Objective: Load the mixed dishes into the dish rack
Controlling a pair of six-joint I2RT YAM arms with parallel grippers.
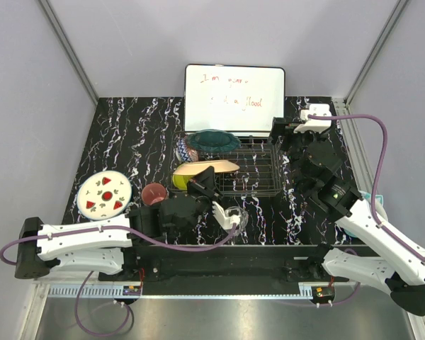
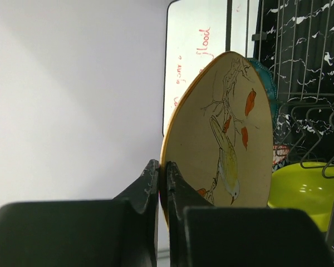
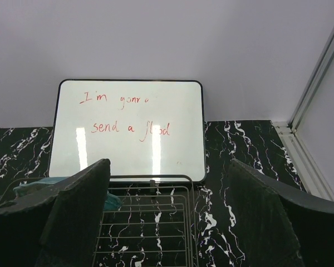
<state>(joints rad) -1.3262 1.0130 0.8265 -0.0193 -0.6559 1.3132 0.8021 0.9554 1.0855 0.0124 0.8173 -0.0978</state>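
Observation:
I will move my left gripper outward and down next to let go of the peach plate in the rack [image 1: 249, 170] beside the teal plate [image 1: 214, 139], because that spot is outward of my gripper.
My left gripper [image 1: 200, 181] [image 2: 162, 173] is shut on the rim of the peach plate [image 1: 207, 168] [image 2: 222, 139], which has a bird painted on it. It holds the plate on edge at the left end of the dish rack [image 1: 249, 170] [image 2: 300, 83]. The lime-green bowl [image 1: 180, 178] [image 2: 300, 192], the red patterned bowl [image 1: 185, 150] and the teal plate [image 1: 214, 139] [image 2: 267, 83] lie by the rack's left end. The pink mug [image 1: 154, 193] and the white plate with red slices [image 1: 105, 193] sit to the left. My right gripper [image 1: 289, 139] [image 3: 167, 217] is open and empty over the rack's right end [image 3: 150, 222].
A whiteboard [image 1: 234, 98] [image 3: 128, 128] with red writing leans on the back wall behind the rack. The teal plate's edge shows in the right wrist view [image 3: 30, 187]. A clear glass [image 1: 239, 219] seems to stand beside the left wrist. Grey walls enclose the black marbled table [image 1: 127, 142].

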